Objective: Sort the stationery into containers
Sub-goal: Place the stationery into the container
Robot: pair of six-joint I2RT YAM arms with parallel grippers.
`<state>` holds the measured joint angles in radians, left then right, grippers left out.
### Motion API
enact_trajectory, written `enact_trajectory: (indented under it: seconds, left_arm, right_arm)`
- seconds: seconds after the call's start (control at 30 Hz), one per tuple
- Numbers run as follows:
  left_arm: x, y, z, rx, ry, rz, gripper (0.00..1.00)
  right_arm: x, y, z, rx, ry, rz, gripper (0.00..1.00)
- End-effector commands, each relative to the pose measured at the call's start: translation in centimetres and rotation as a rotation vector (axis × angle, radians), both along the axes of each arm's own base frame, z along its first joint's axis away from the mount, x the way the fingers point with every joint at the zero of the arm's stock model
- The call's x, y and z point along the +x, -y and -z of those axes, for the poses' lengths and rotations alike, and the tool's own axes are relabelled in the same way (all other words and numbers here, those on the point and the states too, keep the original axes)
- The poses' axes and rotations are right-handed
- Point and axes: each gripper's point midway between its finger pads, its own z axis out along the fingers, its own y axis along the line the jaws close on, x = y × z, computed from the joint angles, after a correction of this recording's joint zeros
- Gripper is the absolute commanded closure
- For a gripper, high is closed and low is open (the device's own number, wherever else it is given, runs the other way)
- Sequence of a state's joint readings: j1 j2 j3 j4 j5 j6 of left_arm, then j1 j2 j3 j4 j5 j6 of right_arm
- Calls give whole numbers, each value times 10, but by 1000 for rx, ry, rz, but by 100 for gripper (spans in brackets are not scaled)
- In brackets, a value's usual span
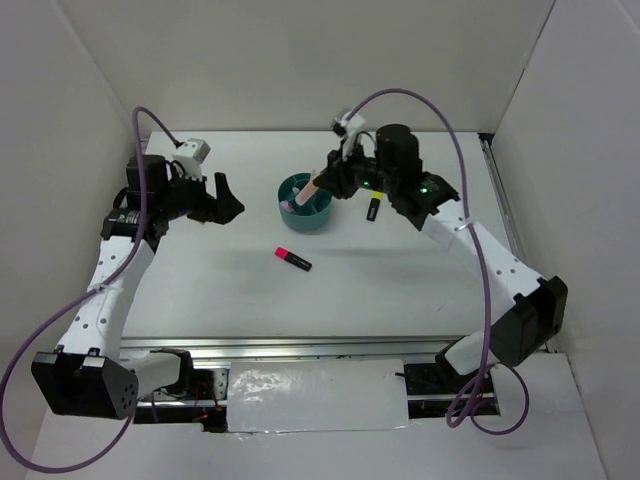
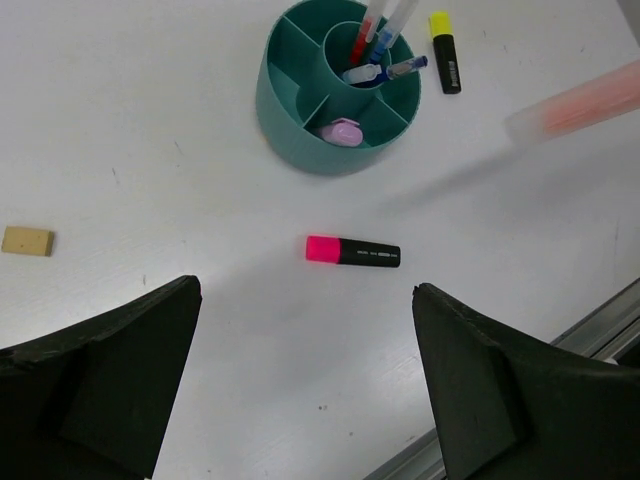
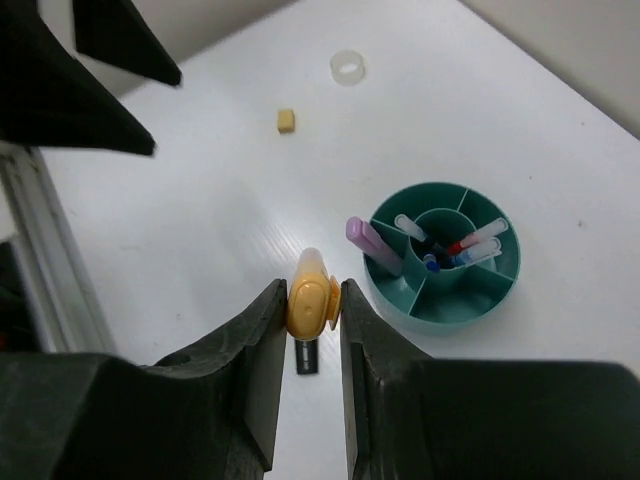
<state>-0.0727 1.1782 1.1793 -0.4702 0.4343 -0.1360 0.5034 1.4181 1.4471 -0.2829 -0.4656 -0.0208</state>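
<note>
I need to move my right gripper left in the top view, then down, and release the orange stick (image 3: 312, 310) into the empty space beside the lilac stick.
The round teal organizer (image 1: 305, 205) stands at the back middle of the table. It holds blue and red pens (image 2: 375, 45) in its centre well and a lilac stick (image 2: 345, 131) in an outer compartment. My right gripper (image 1: 335, 180) is shut on an orange stick (image 3: 312, 310) and holds it above the table beside the organizer (image 3: 445, 290). A pink-capped highlighter (image 1: 293, 259) lies in front of the organizer, and a yellow-capped one (image 1: 373, 208) lies to its right. My left gripper (image 1: 222, 200) is open and empty, left of the organizer.
A tan eraser (image 2: 27, 240) lies on the table to the left. It also shows in the right wrist view (image 3: 287, 121), with a clear ring (image 3: 347, 68) beyond it. White walls enclose the table. A metal rail (image 1: 300, 350) runs along the near edge.
</note>
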Motion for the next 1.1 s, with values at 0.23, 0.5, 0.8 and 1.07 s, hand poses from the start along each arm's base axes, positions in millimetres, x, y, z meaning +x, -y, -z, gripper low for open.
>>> enact_trajectory:
  seconds: [0.23, 0.5, 0.8, 1.07]
  left_arm:
    - [-14, -8, 4, -113, -52, 46, 1]
    - [-14, -5, 6, -72, -18, 59, 1]
    - [-15, 3, 6, -39, 27, 90, 1]
    - [-13, 3, 9, -47, 17, 87, 1]
  right_arm:
    - [53, -50, 46, -310, 234, 30, 100]
    - [75, -57, 69, -395, 255, 68, 100]
    - [86, -66, 93, -416, 208, 52, 100]
    - [83, -67, 107, -428, 185, 35, 93]
